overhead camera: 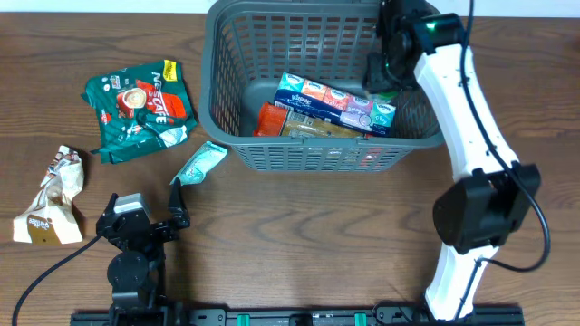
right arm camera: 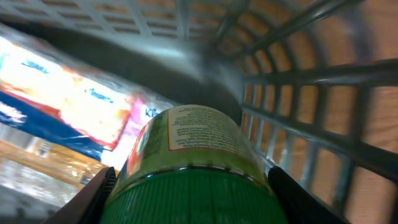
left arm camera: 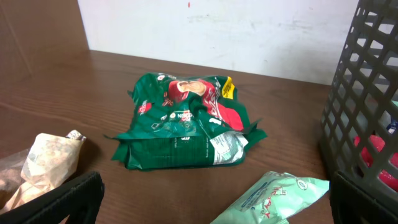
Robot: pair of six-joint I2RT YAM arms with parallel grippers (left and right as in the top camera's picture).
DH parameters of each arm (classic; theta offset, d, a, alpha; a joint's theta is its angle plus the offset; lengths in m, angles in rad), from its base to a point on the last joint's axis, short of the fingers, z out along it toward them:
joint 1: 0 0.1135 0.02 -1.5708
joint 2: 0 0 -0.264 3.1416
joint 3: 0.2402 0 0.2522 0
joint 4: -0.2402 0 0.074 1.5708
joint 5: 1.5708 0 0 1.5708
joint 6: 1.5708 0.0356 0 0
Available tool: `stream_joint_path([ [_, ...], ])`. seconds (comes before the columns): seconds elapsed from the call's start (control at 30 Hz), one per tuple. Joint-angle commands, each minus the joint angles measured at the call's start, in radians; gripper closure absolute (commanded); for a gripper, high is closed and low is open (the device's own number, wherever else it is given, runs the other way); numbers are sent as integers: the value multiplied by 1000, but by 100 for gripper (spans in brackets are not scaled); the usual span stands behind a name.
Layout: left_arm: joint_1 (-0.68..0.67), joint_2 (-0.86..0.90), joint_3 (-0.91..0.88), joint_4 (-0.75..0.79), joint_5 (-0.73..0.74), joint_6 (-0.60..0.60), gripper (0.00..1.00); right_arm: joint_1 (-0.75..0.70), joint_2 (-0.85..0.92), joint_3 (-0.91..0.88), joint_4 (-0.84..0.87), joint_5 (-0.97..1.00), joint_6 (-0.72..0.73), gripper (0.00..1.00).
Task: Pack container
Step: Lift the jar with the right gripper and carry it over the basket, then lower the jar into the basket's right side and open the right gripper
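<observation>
My right gripper lowers the jar [right arm camera: 199, 155] beside the tissue pack onto the basket's bottom beyond it next and releases, since that basket corner by the lattice is empty.
The container [overhead camera: 220, 86], a dark grey lattice basket, stands at the back of the table. It also shows in the left wrist view as slotted container wall [left arm camera: 360, 106] on the right. Inside lie a tissue pack [overhead camera: 335, 101], an orange packet [overhead camera: 270, 119] and a tan packet [overhead camera: 317, 132]. My right gripper [overhead camera: 385, 72] is down inside the basket's right end, shut on a jar [right arm camera: 199, 155] with a green ribbed lid, held between both fingers close to the lattice wall. My left gripper [overhead camera: 145, 215] rests wide open near the table's front, holding nothing.
Left of the basket lie a green coffee packet [overhead camera: 140, 107] [left arm camera: 186, 121], a small mint-green packet [overhead camera: 199, 163] [left arm camera: 280, 196] just ahead of the left fingers, and a crumpled beige bag [overhead camera: 54, 195] [left arm camera: 46, 162]. A white wall stands behind the table.
</observation>
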Motion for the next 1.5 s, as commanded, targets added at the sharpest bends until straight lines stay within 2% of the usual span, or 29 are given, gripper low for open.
stream_joint_path([
  [0.0,6,-1,-19,-29,-12,2,1,5,41,34,-8,16,-18,99],
  [0.33,6,-1,-19,-29,-12,2,1,2,107,34,9,18,-16,99],
  [0.77,6,-1,-19,-29,-12,2,1,1,106,34,70,149,62,99],
  [1.3,6,-1,-19,-29,-12,2,1,2,107,33,150,140,61,99],
  [1.33,6,-1,-19,-29,-12,2,1,2,107,33,150,140,59,91],
  [1.37,6,-1,-19,-29,-12,2,1,2,107,33,150,140,57,73],
  [1.4,6,-1,-19,-29,-12,2,1,2,107,33,149,139,53,47],
  [1.43,6,-1,-19,-29,-12,2,1,2,107,33,148,133,49,26],
  [1.47,6,-1,-19,-29,-12,2,1,2,107,33,146,122,40,16],
])
